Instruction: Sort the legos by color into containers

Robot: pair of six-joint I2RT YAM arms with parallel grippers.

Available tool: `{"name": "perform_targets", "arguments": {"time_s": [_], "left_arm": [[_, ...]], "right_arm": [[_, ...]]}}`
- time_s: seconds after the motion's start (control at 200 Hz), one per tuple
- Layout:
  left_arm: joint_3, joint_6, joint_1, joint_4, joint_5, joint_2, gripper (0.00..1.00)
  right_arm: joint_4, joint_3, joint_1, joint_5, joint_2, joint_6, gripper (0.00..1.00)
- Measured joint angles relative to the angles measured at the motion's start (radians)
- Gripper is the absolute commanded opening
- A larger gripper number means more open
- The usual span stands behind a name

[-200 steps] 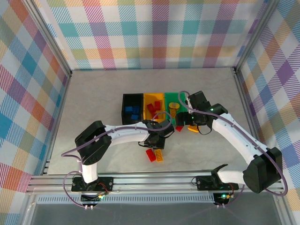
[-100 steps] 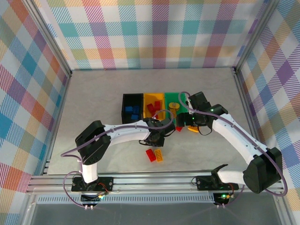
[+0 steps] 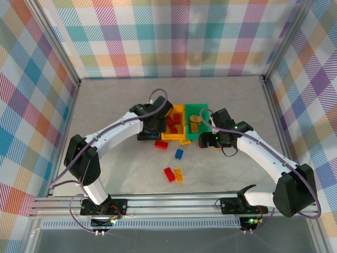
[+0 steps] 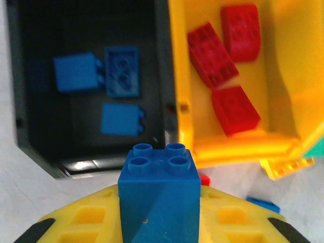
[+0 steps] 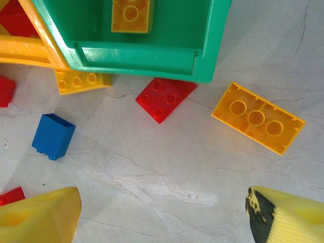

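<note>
The black bin holds only blue legos, so the robot's left gripper will next move outward over them and let go of its blue lego there.
My left gripper (image 4: pixel 159 205) is shut on a blue lego (image 4: pixel 159 190) and hovers at the near edge of the black bin (image 4: pixel 163 71), which holds three blue legos (image 4: pixel 120 71). In the top view the left gripper (image 3: pixel 153 123) sits over that bin. Beside it, the yellow-orange bin (image 4: pixel 273 101) holds three red legos (image 4: pixel 212 54). The green bin (image 5: pixel 167 30) holds a yellow lego (image 5: pixel 130 12). My right gripper (image 5: pixel 164 217) is open over bare table just in front of the green bin, near a red lego (image 5: pixel 166 97) and an orange lego (image 5: pixel 258 118).
Loose on the table lie a blue lego (image 3: pixel 179 154), a red one (image 3: pixel 161 144), and a red (image 3: pixel 168 174) and orange pair (image 3: pixel 179 175) nearer the front. A yellow lego (image 5: pixel 82 81) lies against the bins' front. Metal frame rails edge the table.
The left arm swung from the table's middle back to the black bin, carrying the blue lego. The right gripper dipped slightly in front of the green bin.
</note>
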Motion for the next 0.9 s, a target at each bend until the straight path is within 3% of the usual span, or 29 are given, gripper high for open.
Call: {"name": "perform_targets", "arguments": {"time_s": [0.135,0.27,0.31,0.46,0.53,0.725,0.9], "left_arm": [[0.047,0.045,0.085,0.027,0.022,0.040,0.24],[0.093,0.080,0.145,0.056,0.053,0.125,0.24],[0.105,0.086,0.158,0.064,0.063,0.153,0.27],[0.129,0.108,0.192,0.079,0.093,0.237,0.54],[0.130,0.114,0.202,0.079,0.105,0.253,0.60],[0.127,0.114,0.218,0.079,0.112,0.228,0.63],[0.063,0.113,0.220,0.077,0.111,0.080,0.64]], "right_arm": [[0.007,-0.010,0.035,-0.011,0.011,0.012,0.85],[0.029,-0.010,0.148,-0.014,0.034,0.037,0.84],[0.036,-0.010,0.191,-0.013,0.043,0.048,0.84],[0.060,-0.010,0.345,-0.014,0.071,0.099,0.83],[0.071,-0.010,0.411,-0.014,0.077,0.129,0.83],[0.087,0.013,0.571,-0.010,0.139,0.177,0.82],[0.089,0.113,0.655,0.018,0.289,0.138,0.81]]}}
